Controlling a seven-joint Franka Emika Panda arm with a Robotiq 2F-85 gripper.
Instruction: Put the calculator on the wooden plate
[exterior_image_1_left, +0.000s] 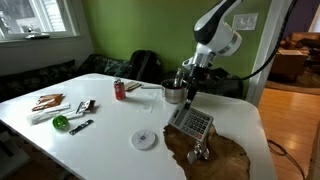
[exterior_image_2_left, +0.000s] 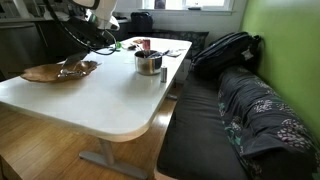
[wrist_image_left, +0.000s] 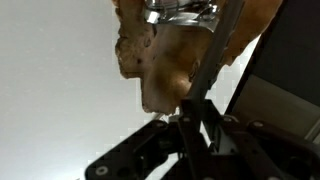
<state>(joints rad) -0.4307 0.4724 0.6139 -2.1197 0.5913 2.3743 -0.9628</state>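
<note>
The calculator (exterior_image_1_left: 190, 122) hangs slanted, so it goes down next onto the middle of the wooden plate below, as my gripper tilts over and releases.
The calculator (exterior_image_1_left: 190, 122) is a light grey keyed slab that hangs tilted from my gripper (exterior_image_1_left: 190, 97), which is shut on its upper edge. Its lower end is close over the far edge of the wooden plate (exterior_image_1_left: 225, 158), a brown irregular slab at the table's near right. I cannot tell if they touch. In the wrist view the calculator (wrist_image_left: 210, 60) runs edge-on from my fingers (wrist_image_left: 195, 105) toward the plate (wrist_image_left: 160, 50). In an exterior view the plate (exterior_image_2_left: 45, 73) lies at the table's left end below the gripper (exterior_image_2_left: 88, 52).
A small metal object (exterior_image_1_left: 200, 152) stands on the plate. A steel pot (exterior_image_1_left: 173, 93) is just behind the gripper. A white disc (exterior_image_1_left: 145, 139), a red can (exterior_image_1_left: 119, 90), a green object (exterior_image_1_left: 60, 122) and tools lie to the left. A backpack (exterior_image_2_left: 225, 50) sits on the bench.
</note>
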